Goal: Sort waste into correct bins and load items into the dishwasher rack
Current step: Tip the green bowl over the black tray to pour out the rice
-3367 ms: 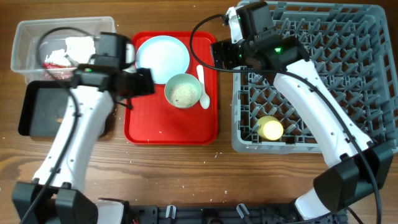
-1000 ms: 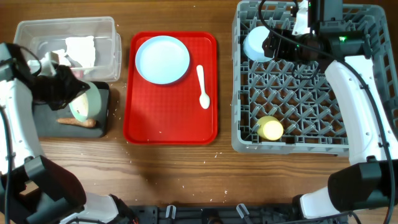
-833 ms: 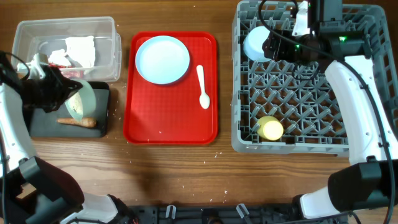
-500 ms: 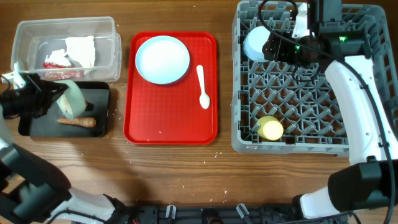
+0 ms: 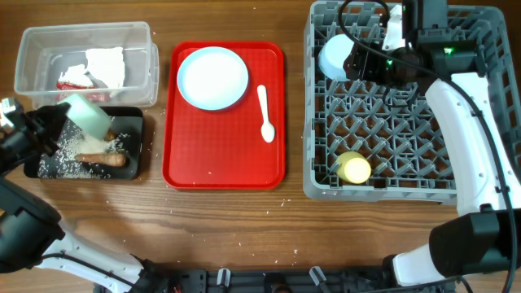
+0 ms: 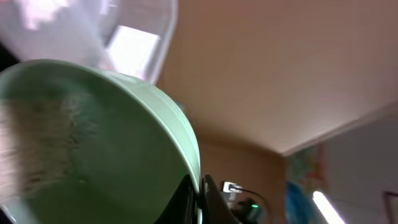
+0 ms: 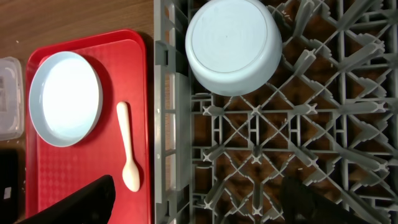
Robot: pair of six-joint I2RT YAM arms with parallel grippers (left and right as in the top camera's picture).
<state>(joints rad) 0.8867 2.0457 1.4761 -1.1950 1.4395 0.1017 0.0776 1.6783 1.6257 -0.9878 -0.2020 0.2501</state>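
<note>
To the right in the overhead view, then down, my left gripper will release the righted bowl on the tray's bare middle [image 5: 222,136], since plate and spoon leave room.
My left gripper [image 5: 50,124] is shut on the rim of the pale green bowl [image 5: 88,116], which is tipped on its side over the black bin [image 5: 134,155]. White rice grains [image 5: 69,155] lie spread in that bin beside the brown sausage piece [image 5: 103,160]. In the left wrist view the fingers [image 6: 208,200] pinch the bowl's edge [image 6: 93,143]. My right gripper [image 5: 358,62] hangs open over the dishwasher rack [image 5: 456,122], above and beside the upturned pale blue bowl [image 7: 233,43]. A yellow cup [image 5: 355,168] sits in the rack. The round plate [image 5: 213,77] and white spoon [image 5: 265,114] lie on the red tray.
The clear bin [image 5: 32,49] behind the black one holds a white napkin [image 5: 106,63] and a red wrapper [image 5: 73,80]. The red serving tray [image 5: 224,155] lies between bins and rack. Stray rice grains dot the wooden table's front.
The left arm swung further left and tipped the bowl more steeply, and rice has spilled from it into the black bin. The right arm has moved sideways.
</note>
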